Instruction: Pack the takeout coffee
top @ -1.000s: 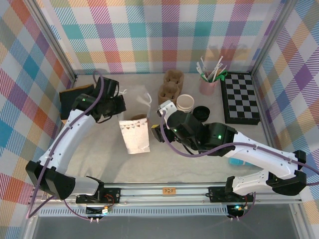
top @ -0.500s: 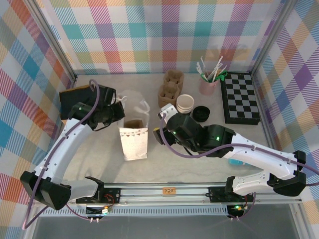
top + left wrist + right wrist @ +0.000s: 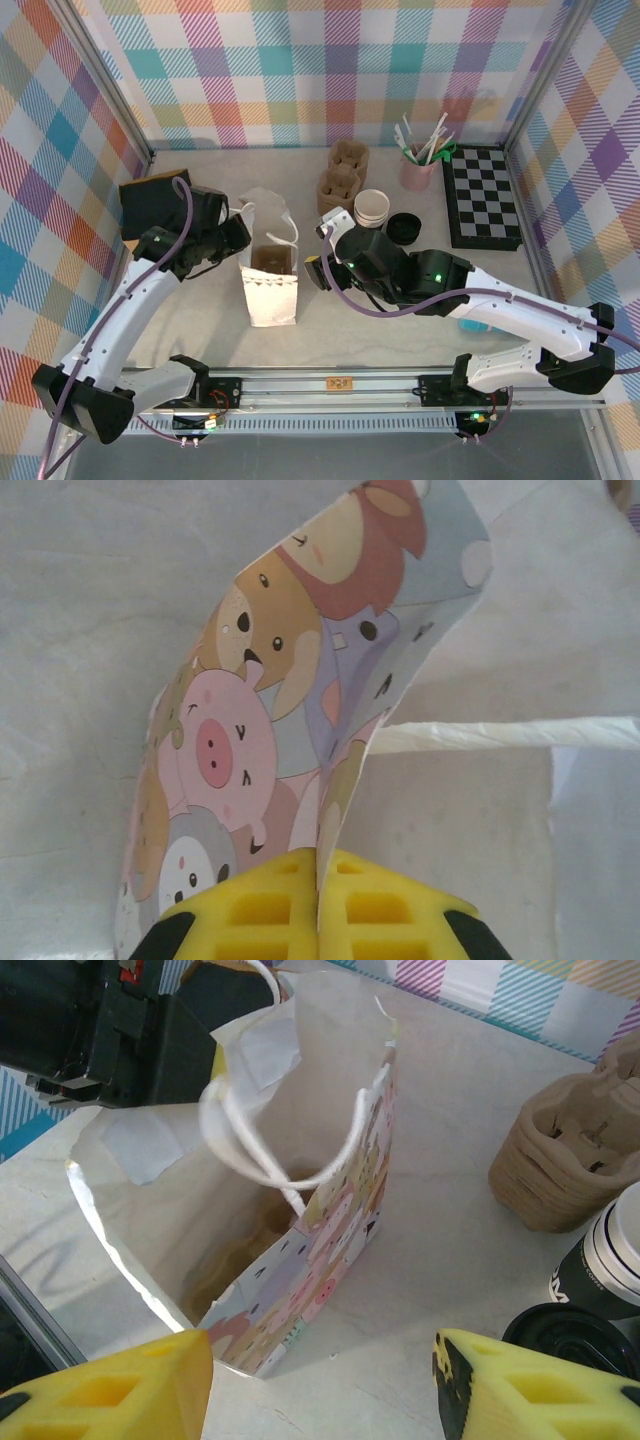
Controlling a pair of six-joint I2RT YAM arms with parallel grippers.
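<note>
I should move my left gripper toward the paper cups with the bag, then release the bag's pinched top edge (image 3: 243,257) (image 3: 331,828), as it lies straight between my yellow fingers.
The takeout coffee is hidden from view. A white paper bag (image 3: 270,290) with cartoon animals printed on it (image 3: 335,1225) stands upright in the middle of the table, mouth open, with something brown at its bottom. My left gripper (image 3: 237,240) is shut on the bag's left top edge. In the left wrist view the printed paper (image 3: 260,710) runs straight between the yellow pads of that gripper (image 3: 320,858). My right gripper (image 3: 318,268) hovers open just right of the bag. Its yellow fingers (image 3: 120,1385) frame the bag's near corner, with nothing between them around the gripper's middle (image 3: 320,1360).
Brown cardboard cup carriers (image 3: 343,175) stand behind the bag. To their right are a stack of paper cups (image 3: 371,208) and a loose black lid (image 3: 403,228). A pink holder of stirrers (image 3: 418,165) and a chessboard (image 3: 483,195) sit at the back right, a black pad (image 3: 150,200) at the left.
My left gripper has moved toward the near left with the bag's edge in it. The bag has come more upright with its mouth wider open. The right arm has barely moved.
</note>
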